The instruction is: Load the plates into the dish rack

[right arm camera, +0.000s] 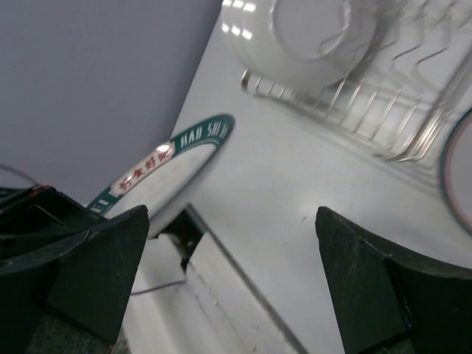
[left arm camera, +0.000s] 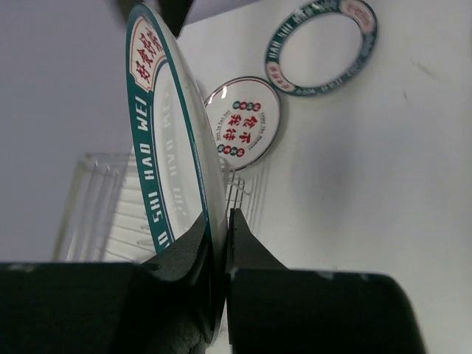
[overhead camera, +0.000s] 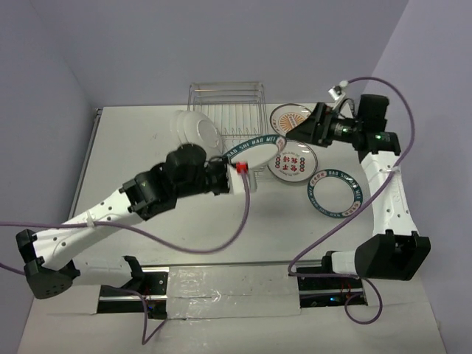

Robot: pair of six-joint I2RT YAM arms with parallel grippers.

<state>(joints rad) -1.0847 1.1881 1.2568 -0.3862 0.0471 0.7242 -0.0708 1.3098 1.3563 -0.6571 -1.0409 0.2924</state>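
The empty slots beside the standing white plates are outward of the robot's left gripper, so that gripper will next swing the teal-rimmed plate outward, go down and let the plate go there.
My left gripper (overhead camera: 240, 170) is shut on the rim of a teal-rimmed white plate (overhead camera: 254, 150) and holds it tilted on edge at the front right corner of the wire dish rack (overhead camera: 236, 99). In the left wrist view the fingers (left arm camera: 247, 243) pinch that plate (left arm camera: 158, 147) with the rack (left arm camera: 96, 214) behind it. White plates (overhead camera: 198, 130) stand in the rack, undersides showing. My right gripper (overhead camera: 302, 133) is open and empty, hovering over a plate with an orange centre (overhead camera: 284, 116). A plate with red characters (overhead camera: 293, 164) and a teal-rimmed plate (overhead camera: 335, 190) lie flat on the table.
The right wrist view shows the held plate (right arm camera: 166, 173), the rack (right arm camera: 369, 110) with white plates (right arm camera: 310, 37), and a red-ringed plate edge (right arm camera: 459, 173). Purple cables trail across the table front. Walls close off the back and sides.
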